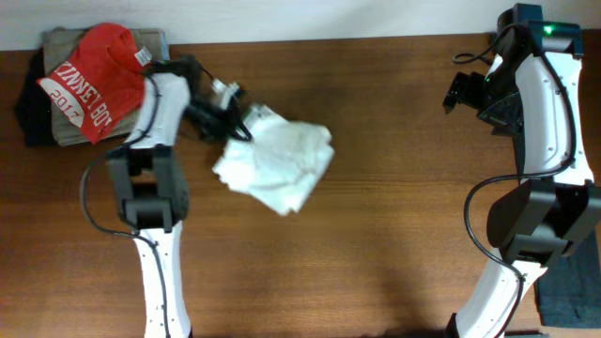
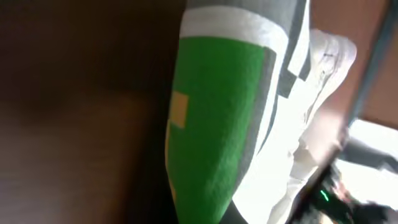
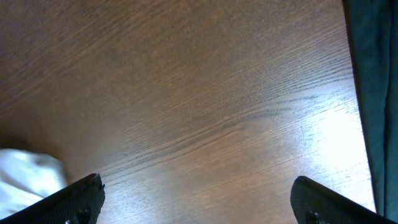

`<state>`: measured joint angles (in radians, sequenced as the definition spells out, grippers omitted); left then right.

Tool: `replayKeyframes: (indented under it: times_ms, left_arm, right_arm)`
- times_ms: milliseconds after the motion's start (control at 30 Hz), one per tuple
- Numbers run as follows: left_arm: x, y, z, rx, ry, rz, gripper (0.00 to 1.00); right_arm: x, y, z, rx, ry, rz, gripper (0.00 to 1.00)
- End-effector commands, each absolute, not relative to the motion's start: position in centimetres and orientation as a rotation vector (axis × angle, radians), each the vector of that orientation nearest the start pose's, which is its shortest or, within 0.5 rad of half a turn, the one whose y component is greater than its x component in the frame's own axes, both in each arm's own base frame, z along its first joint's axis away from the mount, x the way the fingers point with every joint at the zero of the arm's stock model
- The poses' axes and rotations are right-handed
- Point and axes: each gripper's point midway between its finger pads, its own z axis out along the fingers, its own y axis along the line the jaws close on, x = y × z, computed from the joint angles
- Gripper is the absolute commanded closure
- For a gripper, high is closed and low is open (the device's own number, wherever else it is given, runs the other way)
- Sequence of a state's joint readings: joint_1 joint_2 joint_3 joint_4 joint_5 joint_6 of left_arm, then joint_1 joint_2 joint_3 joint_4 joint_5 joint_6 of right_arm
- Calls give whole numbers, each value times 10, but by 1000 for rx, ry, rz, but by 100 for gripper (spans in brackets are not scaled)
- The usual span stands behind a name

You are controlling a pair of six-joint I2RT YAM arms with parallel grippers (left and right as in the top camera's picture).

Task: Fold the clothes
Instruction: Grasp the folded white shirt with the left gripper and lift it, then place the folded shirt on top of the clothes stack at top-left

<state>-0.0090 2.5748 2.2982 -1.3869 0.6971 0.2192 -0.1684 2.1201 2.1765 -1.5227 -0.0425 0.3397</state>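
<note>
The red shirt (image 1: 94,83) lies to the left of my left gripper in the overhead view, so my gripper needs to move over it next and let go of the white cloth there.
The white T-shirt (image 1: 277,161) is held folded in my left gripper above the wooden table (image 1: 376,235), left of centre. My left gripper (image 1: 240,128) is at the T-shirt's upper-left edge, shut on a bit of the white cloth. In the left wrist view a green printed part of the held shirt (image 2: 211,124) fills the middle of the frame, with white cloth (image 2: 326,62) right behind it. My right gripper (image 1: 460,92) hovers far off at the back right, open, with bare wood between its fingers (image 3: 81,199). The right wrist view catches a corner of the white T-shirt (image 3: 25,177) at its lower left.
A pile of other clothes sits at the back left corner: a red shirt with white lettering (image 1: 89,80) on top of a khaki garment (image 1: 66,42) and a black one (image 1: 28,113). A dark mat (image 1: 568,282) lies at the right edge.
</note>
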Motion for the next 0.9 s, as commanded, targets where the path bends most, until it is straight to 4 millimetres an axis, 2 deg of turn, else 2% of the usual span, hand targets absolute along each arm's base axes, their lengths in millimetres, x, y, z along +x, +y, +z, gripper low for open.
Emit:
replayKeyframes:
  times_ms: [0, 100, 200, 267, 400, 467, 533, 600, 667, 733, 800, 833, 867]
  left_arm:
    - [546, -46, 76, 105, 2768, -787, 99]
    - [586, 7, 99, 16, 2590, -696, 100]
    - [602, 47, 127, -33, 2483, -632, 99]
    - [608, 66, 148, -89, 2431, -612, 99]
    - [615, 104, 213, -202, 2279, -571, 100]
    - [613, 120, 224, -221, 2248, -547, 100]
    - [606, 156, 222, -294, 2243, -483, 100]
    - [603, 180, 220, -349, 2243, -395, 99]
    - [595, 227, 202, -454, 2279, -161, 100]
    - [596, 243, 184, -469, 2291, -116, 100]
    - [602, 256, 155, -492, 2302, -110, 98]
    - [604, 271, 130, -530, 2317, -56, 73]
    - [601, 281, 115, -564, 2337, -8, 22]
  right_arm:
    - [421, -63, 176, 750, 2924, 78, 1]
    - [421, -63, 176, 750, 2924, 78, 1]
    - [421, -63, 176, 750, 2924, 78, 1]
    - [421, -63, 176, 750, 2924, 78, 1]
    - [421, -63, 176, 750, 2924, 78, 1]
    - [421, -63, 176, 750, 2924, 78, 1]
    - [421, -63, 176, 750, 2924, 78, 1]
    - [421, -63, 176, 750, 2923, 78, 1]
    - [421, -63, 176, 750, 2924, 78, 1]
    - [421, -63, 176, 750, 2924, 78, 1]
    - [421, -63, 176, 750, 2924, 78, 1]
    - [421, -63, 176, 750, 2924, 78, 1]
    - [421, -63, 176, 750, 2924, 78, 1]
